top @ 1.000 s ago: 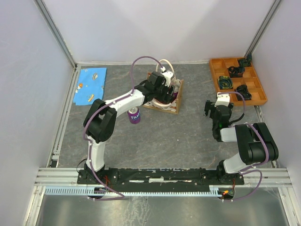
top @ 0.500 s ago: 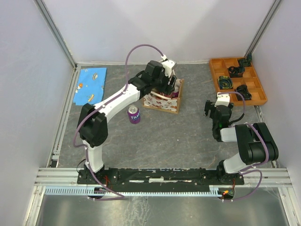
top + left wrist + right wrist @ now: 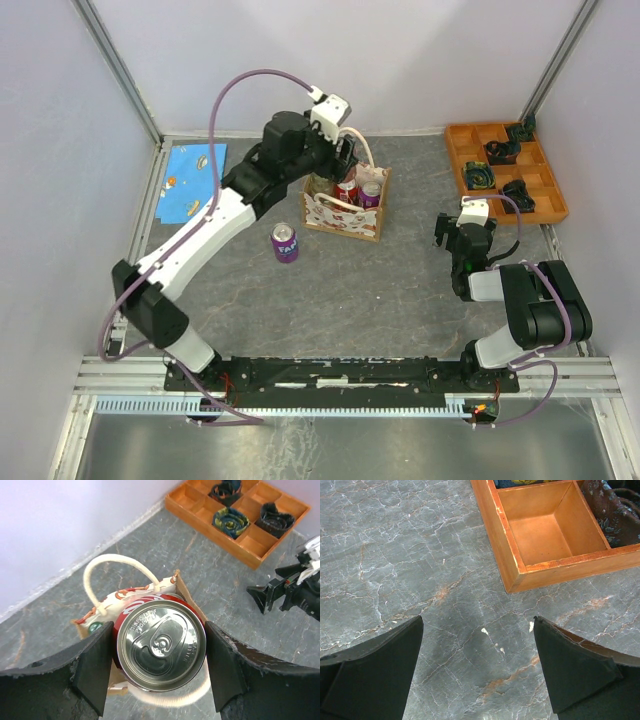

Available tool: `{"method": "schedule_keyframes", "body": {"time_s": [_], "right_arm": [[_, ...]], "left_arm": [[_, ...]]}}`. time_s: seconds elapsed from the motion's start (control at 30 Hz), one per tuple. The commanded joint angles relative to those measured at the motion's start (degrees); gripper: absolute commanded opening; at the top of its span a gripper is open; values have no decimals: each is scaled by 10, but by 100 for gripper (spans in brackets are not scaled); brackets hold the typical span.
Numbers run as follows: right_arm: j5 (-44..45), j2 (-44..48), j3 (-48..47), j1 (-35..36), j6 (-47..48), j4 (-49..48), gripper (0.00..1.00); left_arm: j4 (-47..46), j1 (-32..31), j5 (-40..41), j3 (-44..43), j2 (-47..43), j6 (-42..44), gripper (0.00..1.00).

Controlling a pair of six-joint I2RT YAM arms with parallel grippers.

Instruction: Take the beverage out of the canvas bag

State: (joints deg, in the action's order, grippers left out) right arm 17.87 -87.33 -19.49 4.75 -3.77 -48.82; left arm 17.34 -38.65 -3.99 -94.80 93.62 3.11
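My left gripper will move back past the bag's near side and down to the bare, free table [image 3: 326, 260] beside the standing purple can.
My left gripper [image 3: 341, 166] is shut on a red beverage can [image 3: 161, 647] and holds it upright just above the canvas bag [image 3: 345, 212]. In the left wrist view the can's silver top fills the gap between my black fingers [image 3: 95, 667], with the bag's patterned side [image 3: 132, 596] and a cream handle [image 3: 112, 562] below it. In the top view the red can [image 3: 347, 189] shows under the gripper, and a purple can [image 3: 370, 196] stands in the bag. My right gripper [image 3: 477, 645] is open and empty over bare table, to the right of the bag.
A purple can [image 3: 285, 243] stands on the table left of the bag. An orange compartment tray [image 3: 505, 170] with dark items sits at the back right, its corner [image 3: 520, 575] close to my right gripper. A blue cloth [image 3: 192, 180] lies at the back left.
My left arm has risen from the bag and stretched back, lifting the red can out of the bag's opening. The right arm has not moved.
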Motion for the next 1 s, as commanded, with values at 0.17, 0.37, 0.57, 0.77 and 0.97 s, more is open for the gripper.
{"method": "schedule_keyframes", "body": {"time_s": [0.17,0.37,0.57,0.77,0.97], "right_arm": [[4,7,-10,-2,-4,-18,99],[4,7,-9,-2,-4,-18,99],[4,7,-10,-2,-4,-18,99],[4,7,-9,-2,-4,-18,99],[4,7,-10,-2,-4,-18,99]], "left_arm": [[-41,-1,60,25,-168,14,3],[29,-1,86,50,-201,-9,3],[46,-2,75,142,-208,-53,3],[-6,-1,50,245,-197,-79,3],[-113,-1,23,345,-169,-79,3]]}}
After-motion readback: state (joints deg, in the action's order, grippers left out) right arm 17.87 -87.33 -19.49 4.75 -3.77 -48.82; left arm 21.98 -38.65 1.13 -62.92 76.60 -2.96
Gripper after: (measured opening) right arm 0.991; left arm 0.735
